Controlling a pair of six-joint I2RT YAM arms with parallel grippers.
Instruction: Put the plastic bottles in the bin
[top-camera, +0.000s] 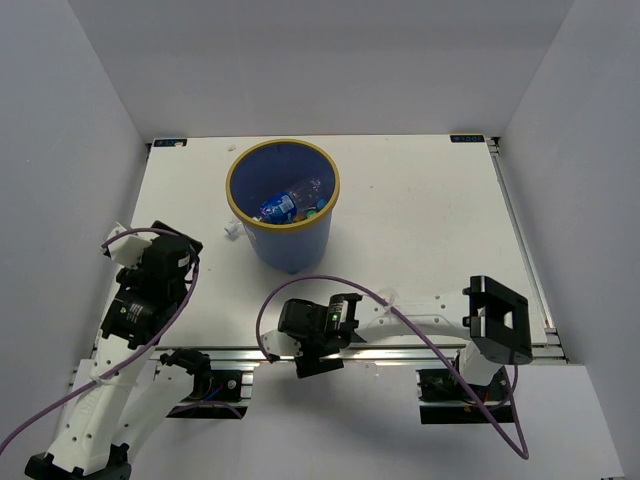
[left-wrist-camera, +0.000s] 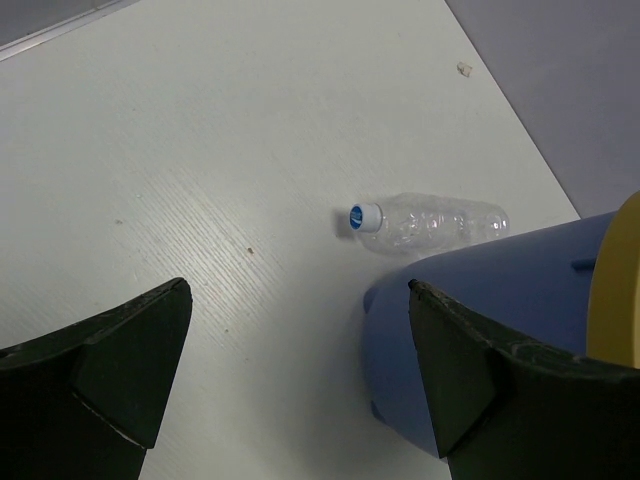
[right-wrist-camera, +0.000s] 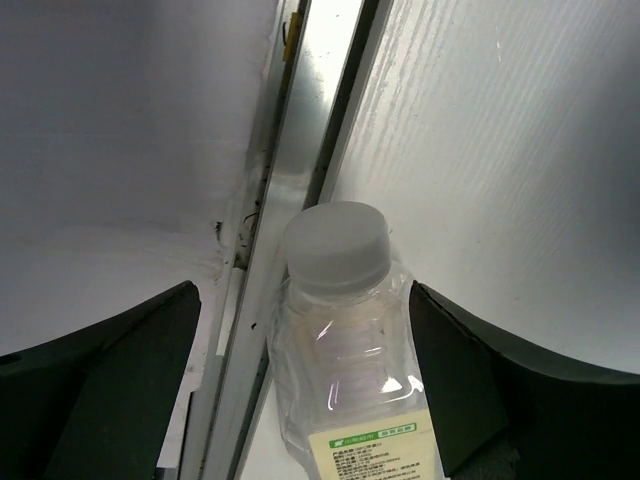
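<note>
The white cap is lined up with the gap between my right gripper's open fingers, just beyond their tips. Next, I will move that gripper down around the larger clear bottle's capped neck and close it there.
The blue bin with a yellow-tan rim stands at the middle back of the table and holds a clear bottle with a blue label among others. A small clear bottle with a blue cap lies on the table against the bin's left side; it also shows in the top view. My left gripper is open and empty, left of the bin. My right gripper is open at the table's front edge, its jaws just above a larger clear bottle with a white cap and a pale label.
The metal rail along the table's front edge runs right beside the larger bottle. White walls enclose the table on three sides. A purple cable loops over the right arm.
</note>
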